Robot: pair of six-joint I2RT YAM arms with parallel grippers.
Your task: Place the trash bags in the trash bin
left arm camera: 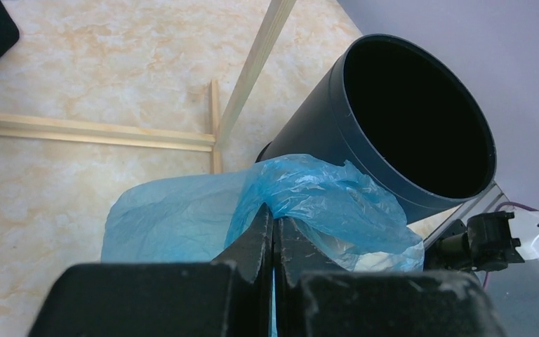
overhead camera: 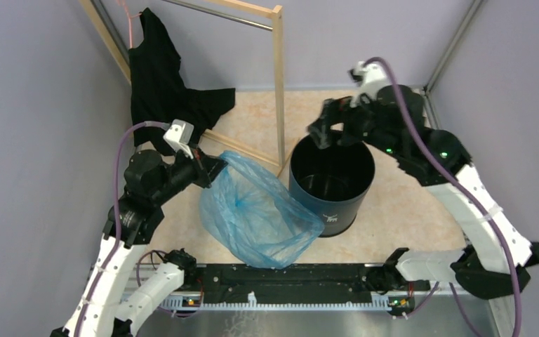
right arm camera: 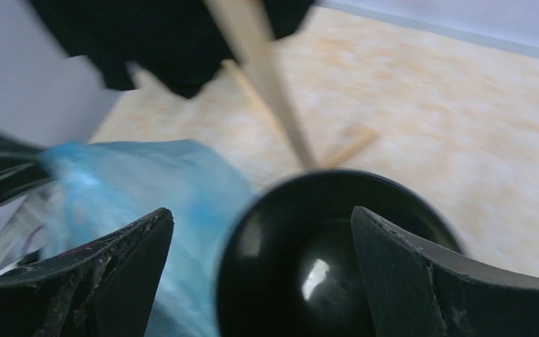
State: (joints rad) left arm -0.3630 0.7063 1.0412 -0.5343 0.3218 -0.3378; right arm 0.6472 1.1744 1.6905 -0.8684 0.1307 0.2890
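Note:
Next, my right gripper goes back and to the left in the top view, onto the bag's fold beside my left gripper, since that one holds the bag raised.
The light-blue translucent trash bag (overhead camera: 256,214) hangs from my left gripper above the table, just left of the dark trash bin (overhead camera: 332,179), its lower right edge overlapping the bin's wall in the top view. My left gripper (overhead camera: 214,168) is shut on the bag's upper left edge; in the left wrist view the jaws (left arm camera: 274,217) pinch blue plastic (left arm camera: 323,196) with the bin (left arm camera: 407,119) beyond. My right gripper (overhead camera: 321,133) is open and empty, hovering over the bin's far left rim. The blurred right wrist view shows the bin's mouth (right arm camera: 330,260) between its fingers and the bag (right arm camera: 147,189) to the left.
A wooden garment rack (overhead camera: 278,84) stands behind the bag and bin, its base rail (left arm camera: 91,132) on the table. A black garment (overhead camera: 158,84) hangs from it at the back left. Grey walls close both sides.

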